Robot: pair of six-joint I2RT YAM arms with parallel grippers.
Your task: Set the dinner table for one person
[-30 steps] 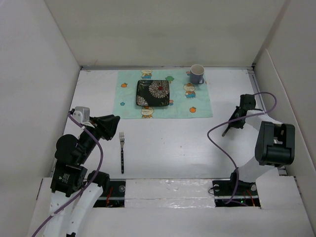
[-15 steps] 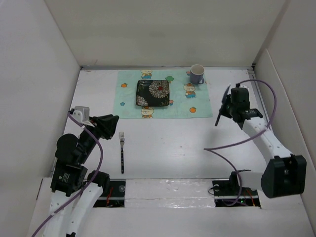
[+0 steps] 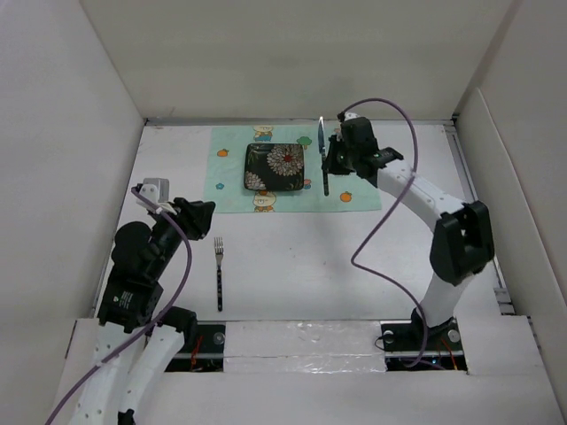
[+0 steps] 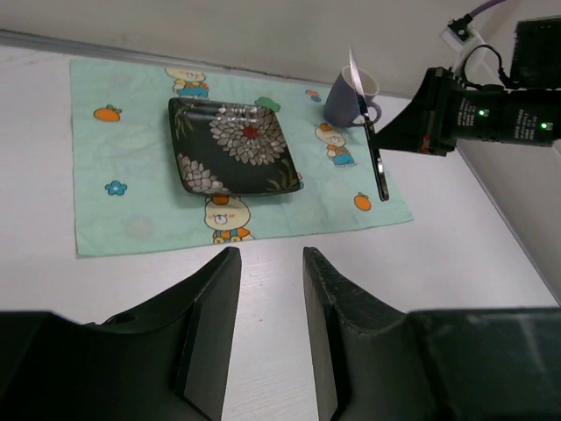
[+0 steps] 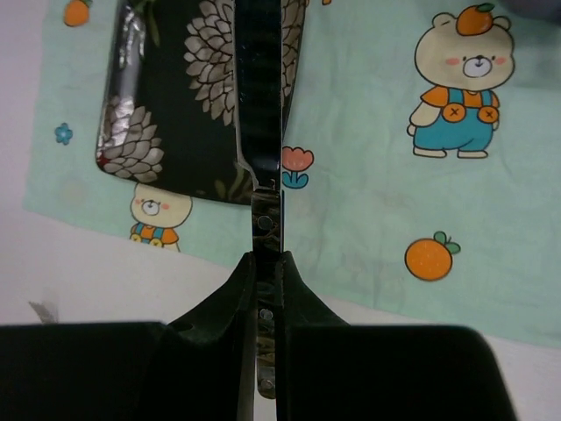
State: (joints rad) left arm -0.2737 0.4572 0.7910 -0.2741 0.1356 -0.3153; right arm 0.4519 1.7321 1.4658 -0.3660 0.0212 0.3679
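My right gripper lowers and moves a little outward next until the knife (image 3: 323, 158) lies on the clear part of the placemat beside the plate, then releases it there.
My right gripper (image 3: 333, 163) is shut on the handle of a knife (image 3: 323, 158) and holds it blade-up over the mint-green placemat (image 3: 232, 188), just right of the dark floral square plate (image 3: 275, 167). In the right wrist view the fingers (image 5: 245, 281) pinch the riveted handle (image 5: 267, 224), with the plate (image 5: 175, 96) and placemat (image 5: 377, 175) below. The left wrist view shows the knife (image 4: 372, 145), plate (image 4: 235, 145) and a purple mug (image 4: 346, 98). My left gripper (image 3: 200, 218) is open and empty above the white dinner table (image 3: 319, 257), left of a fork (image 3: 219, 270).
White walls enclose the table on the left, back and right. The right arm and its purple cable arch over the right half of the table. In the top view the right gripper hides the mug. The left gripper's fingers (image 4: 206, 298) frame bare tabletop.
The right arm has swung from the right side of the table to the back and left, carrying the knife over the placemat beside the plate. The left arm has shifted only slightly.
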